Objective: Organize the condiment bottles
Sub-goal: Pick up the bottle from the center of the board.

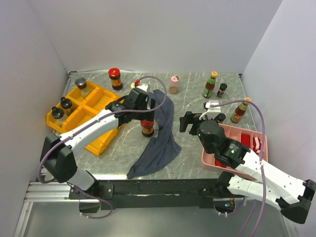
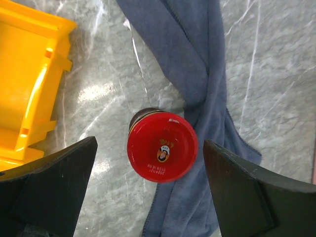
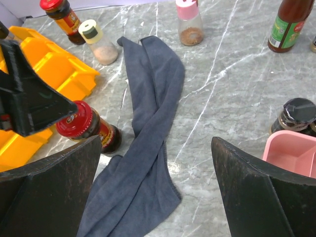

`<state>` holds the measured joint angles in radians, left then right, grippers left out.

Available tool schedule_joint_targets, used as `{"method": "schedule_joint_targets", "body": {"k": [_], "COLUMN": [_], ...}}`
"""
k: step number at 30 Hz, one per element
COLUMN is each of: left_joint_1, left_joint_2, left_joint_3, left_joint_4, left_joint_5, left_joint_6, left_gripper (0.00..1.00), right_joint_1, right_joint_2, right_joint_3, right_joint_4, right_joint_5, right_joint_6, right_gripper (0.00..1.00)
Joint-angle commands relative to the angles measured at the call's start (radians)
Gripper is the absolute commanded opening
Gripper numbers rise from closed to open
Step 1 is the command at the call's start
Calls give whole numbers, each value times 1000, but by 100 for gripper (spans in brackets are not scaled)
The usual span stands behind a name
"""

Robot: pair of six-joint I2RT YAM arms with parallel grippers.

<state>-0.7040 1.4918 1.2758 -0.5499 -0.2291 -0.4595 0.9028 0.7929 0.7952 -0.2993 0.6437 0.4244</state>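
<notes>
The left gripper moves down next until its fingers are on either side of the red lid, then closes on the jar.
A red-lidded dark jar (image 2: 162,148) stands upright at the edge of the grey-blue cloth (image 2: 197,64). My left gripper (image 2: 149,145) hangs over it, open, one finger on each side of the lid with a gap at both. In the top view this jar (image 1: 147,128) sits below the left gripper (image 1: 145,117). My right gripper (image 3: 156,142) is open and holds nothing, hovering above the bare counter between the cloth (image 3: 148,123) and the pink tray. Further back stand a second red-lidded jar (image 1: 115,78), a pink-capped shaker (image 1: 174,85), a yellow-capped shaker (image 3: 98,42), and slim sauce bottles (image 1: 211,85) (image 1: 239,111).
A yellow bin tray (image 1: 94,106) at the left holds two black-capped bottles (image 1: 66,103) and a silver-capped shaker (image 1: 81,85). A pink tray (image 1: 217,158) with red packets sits front right, with a black-capped bottle (image 3: 296,114) just behind it. White walls close in three sides.
</notes>
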Motion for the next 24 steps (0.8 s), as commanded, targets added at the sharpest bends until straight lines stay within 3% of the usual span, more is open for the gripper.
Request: {"method": "schedule_joint_targets", "body": {"k": [1,8,19,22,24], "left_joint_1": [-18,-25,-31,-31,-31], "left_joint_2": [42,99,165,165,160], "left_joint_3": [45,42,53,48,45], "left_joint_4": [8,31,-5,-10,-18], "left_joint_5": [19,43,16,13,4], "left_joint_6": [16,22,7,4,-4], "left_gripper": [95,96,86,78,60], "right_joint_1": [-4,-4,-4,-4,-4], "right_joint_2": [-15,-15,-7,-11,-12], "right_joint_3": [-7,-5,-4,-5,-7], "right_joint_4": [45,46,46,48,46], "right_joint_5": [31,30,27,24,25], "right_joint_6": [-4,-10,-13,-15,-13], "right_gripper": [100,100,100,100,100]}}
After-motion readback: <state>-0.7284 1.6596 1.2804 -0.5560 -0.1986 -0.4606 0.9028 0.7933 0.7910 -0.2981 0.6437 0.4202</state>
